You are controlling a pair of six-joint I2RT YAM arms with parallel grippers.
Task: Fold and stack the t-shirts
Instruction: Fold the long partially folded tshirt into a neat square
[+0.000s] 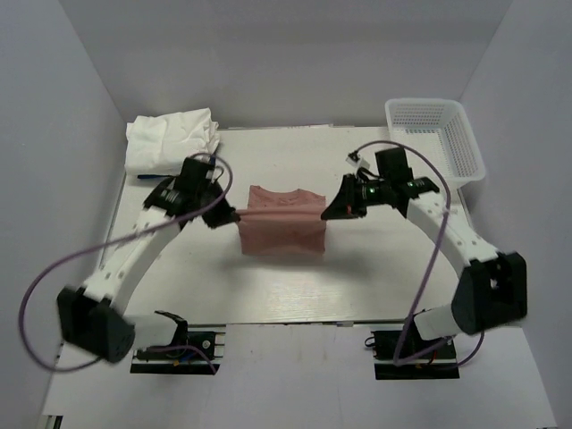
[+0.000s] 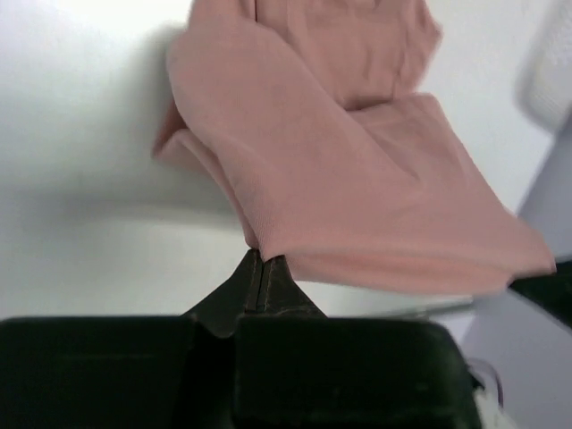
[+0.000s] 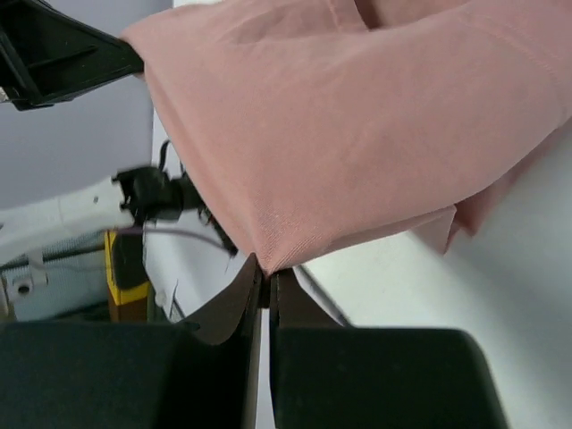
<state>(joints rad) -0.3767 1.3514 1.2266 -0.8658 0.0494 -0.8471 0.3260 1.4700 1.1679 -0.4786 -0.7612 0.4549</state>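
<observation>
I will next move my right gripper outward and down to the dusty pink t-shirt's far edge and release the corner there, as that part is still uncovered.
The dusty pink t-shirt (image 1: pixel 283 229) hangs folded over in the middle of the table, held taut between both grippers. My left gripper (image 1: pixel 234 214) is shut on its left corner; the left wrist view shows the pink cloth (image 2: pixel 357 179) pinched at the fingertips (image 2: pixel 264 261). My right gripper (image 1: pixel 326 213) is shut on the right corner; the right wrist view shows the cloth (image 3: pixel 357 134) pinched at its fingertips (image 3: pixel 265 268). The print is hidden. White t-shirts (image 1: pixel 172 140) lie piled at the back left.
A white mesh basket (image 1: pixel 435 140) stands at the back right. The table (image 1: pixel 268 286) is white, with walls on three sides. Purple cables loop beside both arms.
</observation>
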